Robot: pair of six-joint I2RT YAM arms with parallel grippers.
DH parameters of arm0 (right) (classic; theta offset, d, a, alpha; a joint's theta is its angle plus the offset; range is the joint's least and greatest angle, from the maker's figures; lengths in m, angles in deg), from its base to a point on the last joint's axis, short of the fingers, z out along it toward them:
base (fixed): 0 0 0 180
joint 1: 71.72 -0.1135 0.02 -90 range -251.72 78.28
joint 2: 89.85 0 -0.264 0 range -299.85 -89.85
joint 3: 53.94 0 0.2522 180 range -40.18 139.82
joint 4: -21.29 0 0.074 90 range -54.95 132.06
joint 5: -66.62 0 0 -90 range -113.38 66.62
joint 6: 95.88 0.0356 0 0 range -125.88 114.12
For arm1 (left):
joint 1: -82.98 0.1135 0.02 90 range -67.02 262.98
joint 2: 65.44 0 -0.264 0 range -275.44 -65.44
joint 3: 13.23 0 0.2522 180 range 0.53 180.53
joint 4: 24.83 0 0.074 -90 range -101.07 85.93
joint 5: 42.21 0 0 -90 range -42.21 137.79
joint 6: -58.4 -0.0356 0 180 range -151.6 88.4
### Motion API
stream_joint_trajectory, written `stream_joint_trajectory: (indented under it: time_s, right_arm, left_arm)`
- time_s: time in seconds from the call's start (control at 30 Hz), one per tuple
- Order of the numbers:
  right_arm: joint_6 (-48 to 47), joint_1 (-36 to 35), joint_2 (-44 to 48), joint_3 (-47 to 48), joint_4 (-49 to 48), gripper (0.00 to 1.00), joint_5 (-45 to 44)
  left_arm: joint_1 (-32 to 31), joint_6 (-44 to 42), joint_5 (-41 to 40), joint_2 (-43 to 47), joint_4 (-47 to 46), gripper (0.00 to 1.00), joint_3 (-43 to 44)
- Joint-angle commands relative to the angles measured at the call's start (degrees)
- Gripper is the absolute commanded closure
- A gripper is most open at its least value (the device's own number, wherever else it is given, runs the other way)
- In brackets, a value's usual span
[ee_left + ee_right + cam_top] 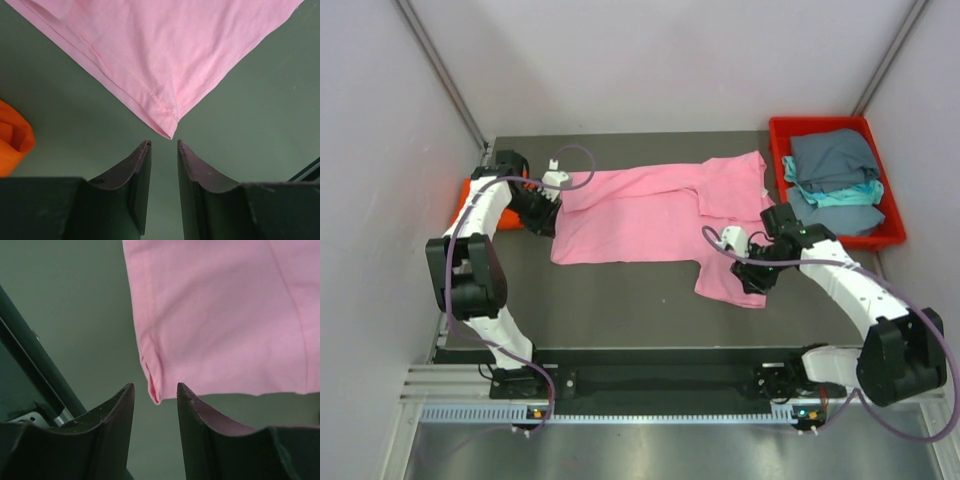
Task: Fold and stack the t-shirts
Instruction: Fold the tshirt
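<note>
My right gripper draws back and lowers next until its fingers straddle the pink shirt's near corner, which is still unpinched between the open fingers.
A light pink t-shirt (640, 215) lies spread flat across the middle of the table. My left gripper (550, 210) sits at its left edge. In the left wrist view, its open jaws (164, 145) stand just short of a hemmed corner of the pink shirt (167, 127), with nothing between them. My right gripper (748, 278) is at the shirt's near right part. Its jaws (155, 387) are also open, and a pink corner (154, 392) lying on the table reaches to the line of the tips without being pinched. A bright orange t-shirt (468, 195) (12, 137) is bunched behind the left arm.
A red plastic tray (778, 140) at the back right holds folded grey-blue shirts (835, 155) with a teal one (840, 192) between them. Pale walls close in the table on the left, back and right. A dark rail (30, 355) crosses the right wrist view's left side.
</note>
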Motion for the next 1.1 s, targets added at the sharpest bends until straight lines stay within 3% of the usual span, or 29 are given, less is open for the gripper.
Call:
stream_joint_trajectory:
  time_s: [0.0,0.27,0.97,1.07]
  right_arm:
    - [-3.78,-0.76,4.56,-2.94,1.75,0.6,-2.98]
    - [-7.29,-2.42,5.81,-7.17,1.93,0.6,-5.45]
    - [-9.85,-4.1,-4.47,-9.63,-3.78,0.6,-10.02]
    - [-9.76,-4.19,-5.0,-10.24,-4.57,0.7,-10.54]
  left_arm:
    - [0.3,-3.64,-0.23,1.45,-0.78,0.67,-1.63]
    - [0.3,0.67,1.18,2.24,-3.33,0.67,-1.81]
    - [0.21,3.66,1.0,2.51,-3.68,0.67,0.03]
    - [0.21,3.83,0.91,1.72,-3.59,0.67,1.0]
